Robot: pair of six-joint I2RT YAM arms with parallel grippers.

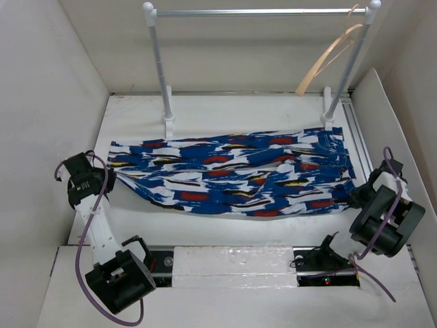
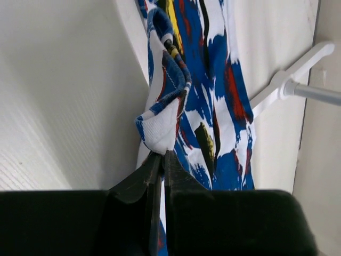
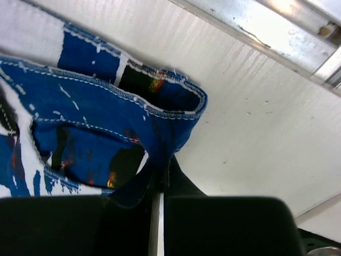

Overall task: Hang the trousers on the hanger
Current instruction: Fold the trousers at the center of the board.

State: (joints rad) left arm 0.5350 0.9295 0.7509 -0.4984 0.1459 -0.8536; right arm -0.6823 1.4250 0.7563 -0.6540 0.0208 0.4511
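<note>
My right gripper should next carry the clamped near edge outward onto the waistband's far corner (image 1: pixel 334 132) and let go, because the trousers (image 1: pixel 239 174) are spread wide.
The trousers (image 1: pixel 239 174), blue and white with red, black and yellow dashes, lie stretched left to right across the table. My left gripper (image 1: pixel 109 179) is shut on their left end; the left wrist view shows the hem (image 2: pixel 160 133) pinched at the fingertips (image 2: pixel 173 165). My right gripper (image 1: pixel 356 195) is shut on their right end; the right wrist view shows the blue stitched edge (image 3: pixel 160 122) clamped between the jaws. The pale tan hanger (image 1: pixel 328 58) hangs tilted from the right end of the rail, behind the trousers.
The white-posted rail rack (image 1: pixel 259 11) stands at the back, its feet (image 1: pixel 168 123) just behind the trousers. White walls enclose the table on the left, right and back. A metal track (image 1: pixel 358 137) runs along the right side.
</note>
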